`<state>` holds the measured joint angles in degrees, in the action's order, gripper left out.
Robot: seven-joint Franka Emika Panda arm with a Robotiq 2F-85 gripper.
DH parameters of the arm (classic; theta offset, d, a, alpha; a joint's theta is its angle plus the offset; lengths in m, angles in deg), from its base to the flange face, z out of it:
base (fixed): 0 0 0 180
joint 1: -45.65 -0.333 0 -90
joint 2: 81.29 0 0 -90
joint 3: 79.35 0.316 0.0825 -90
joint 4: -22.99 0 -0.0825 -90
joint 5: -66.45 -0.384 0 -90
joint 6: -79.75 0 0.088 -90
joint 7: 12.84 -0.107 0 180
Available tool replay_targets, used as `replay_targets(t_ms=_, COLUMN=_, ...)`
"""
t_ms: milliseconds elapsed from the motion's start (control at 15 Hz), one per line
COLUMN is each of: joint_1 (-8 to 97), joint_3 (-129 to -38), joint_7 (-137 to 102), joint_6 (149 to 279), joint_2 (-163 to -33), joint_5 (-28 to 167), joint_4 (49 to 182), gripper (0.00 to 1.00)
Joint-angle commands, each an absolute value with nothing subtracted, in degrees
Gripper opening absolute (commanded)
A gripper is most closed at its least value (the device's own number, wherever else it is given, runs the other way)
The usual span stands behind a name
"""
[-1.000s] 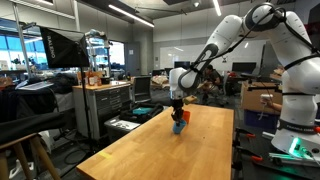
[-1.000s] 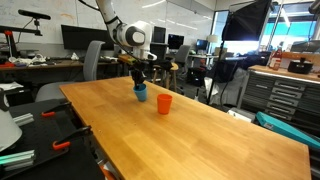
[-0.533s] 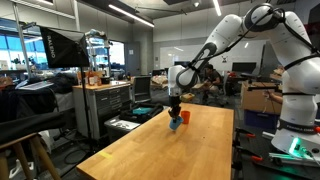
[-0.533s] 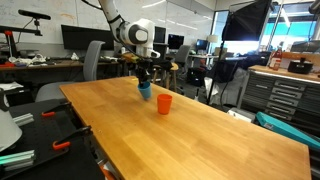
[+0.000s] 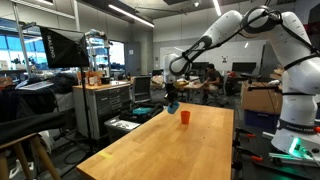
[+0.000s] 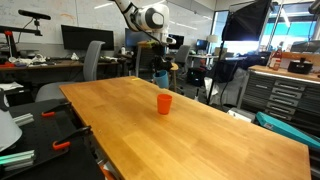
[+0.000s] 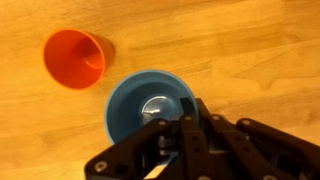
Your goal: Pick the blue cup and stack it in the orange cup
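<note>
The orange cup is below my gripper and to its left in the wrist view. My gripper will next move over the orange cup's opening [image 6: 164, 96] [image 7: 73, 58], then lower and release.
My gripper [image 7: 160, 128] is shut on the rim of the blue cup [image 7: 140, 105] and holds it in the air above the wooden table. In both exterior views the blue cup [image 5: 172, 105] [image 6: 161, 77] hangs well above the tabletop, under the gripper [image 5: 172, 98] [image 6: 160, 70]. The orange cup [image 7: 74, 57] stands upright on the table, up and left of the blue cup in the wrist view. It also shows in both exterior views [image 5: 185, 117] [image 6: 164, 103], below and a little aside of the held cup.
The wooden table [image 6: 190, 135] [image 5: 170, 150] is bare apart from the orange cup. Around it are office chairs [image 6: 92, 62], monitors, a tool cabinet [image 5: 105, 105] and lab clutter.
The gripper has lifted the blue cup from the tabletop high into the air and moved it toward the orange cup. The orange cup has not moved.
</note>
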<state>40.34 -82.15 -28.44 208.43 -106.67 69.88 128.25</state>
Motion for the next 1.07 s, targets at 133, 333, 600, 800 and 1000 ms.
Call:
replay_targets(t_ms=133, joint_1=39.92, joint_3=-83.86, joint_7=-33.87, joint_6=188.78, joint_2=-108.78, joint_5=73.0, joint_4=116.15, gripper=0.04)
replay_targets(t_ms=333, joint_1=40.64, joint_3=-84.35, joint_7=-36.17, joint_6=182.18, joint_2=-109.65, joint_5=74.1, joint_4=113.77, gripper=0.04)
replay_targets(t_ms=600, joint_1=41.79, joint_3=-85.13, joint_7=-37.38, joint_6=182.16, joint_2=-110.37, joint_5=75.22, joint_4=114.49, gripper=0.04)
replay_targets(t_ms=800, joint_1=42.68, joint_3=-85.45, joint_7=-37.82, joint_6=183.3, joint_2=-111.42, joint_5=75.5, joint_4=115.53, gripper=0.04)
replay_targets(t_ms=1000, joint_1=43.16, joint_3=-85.36, joint_7=-38.17, joint_6=183.57, joint_2=-112.47, joint_5=74.95, joint_4=116.21, gripper=0.04)
